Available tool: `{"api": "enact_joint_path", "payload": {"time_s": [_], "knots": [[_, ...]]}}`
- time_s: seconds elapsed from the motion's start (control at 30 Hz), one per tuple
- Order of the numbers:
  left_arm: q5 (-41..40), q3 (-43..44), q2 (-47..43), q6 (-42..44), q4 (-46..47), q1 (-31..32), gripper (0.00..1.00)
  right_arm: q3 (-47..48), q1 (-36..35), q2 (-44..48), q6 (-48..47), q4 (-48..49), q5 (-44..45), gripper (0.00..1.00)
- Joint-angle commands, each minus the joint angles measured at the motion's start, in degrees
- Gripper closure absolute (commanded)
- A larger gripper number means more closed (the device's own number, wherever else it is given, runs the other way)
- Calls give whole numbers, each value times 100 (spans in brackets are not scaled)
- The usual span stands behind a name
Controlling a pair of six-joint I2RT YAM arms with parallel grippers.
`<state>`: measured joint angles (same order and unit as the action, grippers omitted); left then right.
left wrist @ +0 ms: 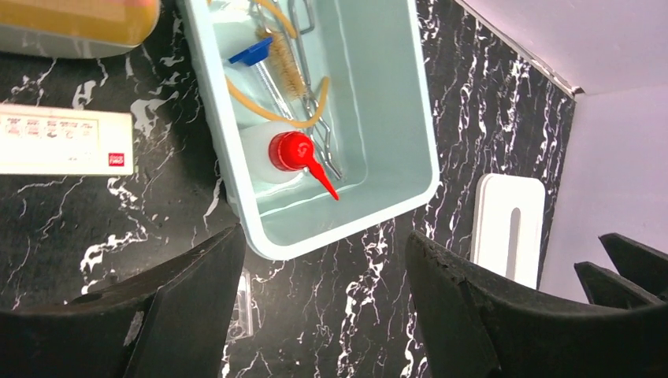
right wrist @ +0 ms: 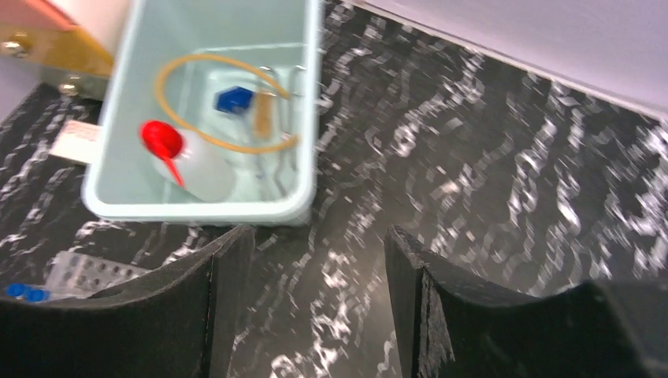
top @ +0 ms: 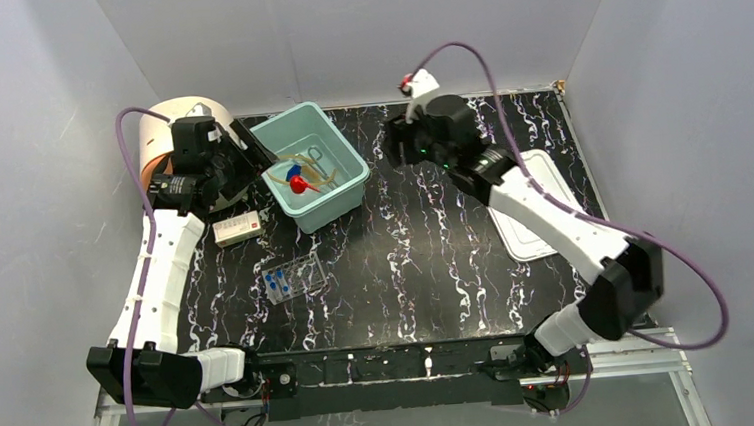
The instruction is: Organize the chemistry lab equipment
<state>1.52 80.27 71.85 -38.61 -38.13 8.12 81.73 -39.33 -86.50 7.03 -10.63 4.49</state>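
The lid's bin-side edge (top: 500, 228) is below my right gripper and to its right in the top view. The bin (top: 344, 197) is uncovered, so my right gripper should sweep over and down next.
A pale green bin (top: 344, 197) (left wrist: 339, 230) (right wrist: 205, 211) stands at the back left of the table. In it lie a red-nozzled white squeeze bottle (left wrist: 291, 151) (right wrist: 197, 169), a clear measuring cylinder with a blue end (left wrist: 250, 53) (right wrist: 233, 98), an amber tubing loop (right wrist: 206, 59) and metal tongs (left wrist: 324, 146). A clear rack (top: 294, 277) (right wrist: 87, 272) with blue-capped vials (right wrist: 27, 293) sits in front of the bin. My left gripper (top: 248, 150) (left wrist: 323, 299) hovers open by the bin's left side. My right gripper (top: 395, 144) (right wrist: 315, 291) hangs open and empty to the right of the bin.
A white labelled box (top: 237, 228) (left wrist: 63, 140) lies left of the bin. A cream-and-orange drum (top: 172, 127) stands in the back left corner. A white lid (top: 533, 207) (left wrist: 508, 228) lies at the right side. Grey walls enclose the table.
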Motion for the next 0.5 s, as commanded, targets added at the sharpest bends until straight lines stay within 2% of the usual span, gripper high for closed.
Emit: {"api": "enact_joint_path", "payload": {"time_s": [0.0, 0.1, 0.17, 0.33, 0.47], "knots": [[382, 160, -142, 366, 290, 53, 27, -832, 328, 761, 320, -366, 903, 30], [273, 226, -127, 372, 243, 86, 27, -1145, 601, 1006, 598, -1120, 1888, 30], [134, 251, -132, 349, 181, 93, 27, -1404, 909, 1100, 808, -1395, 2126, 30], [-367, 296, -143, 252, -94, 93, 26, -2229, 1487, 1419, 989, -1435, 1829, 30], [-448, 226, -188, 191, -149, 93, 26, -2641, 2226, 1375, 1182, -1464, 1243, 29]]}}
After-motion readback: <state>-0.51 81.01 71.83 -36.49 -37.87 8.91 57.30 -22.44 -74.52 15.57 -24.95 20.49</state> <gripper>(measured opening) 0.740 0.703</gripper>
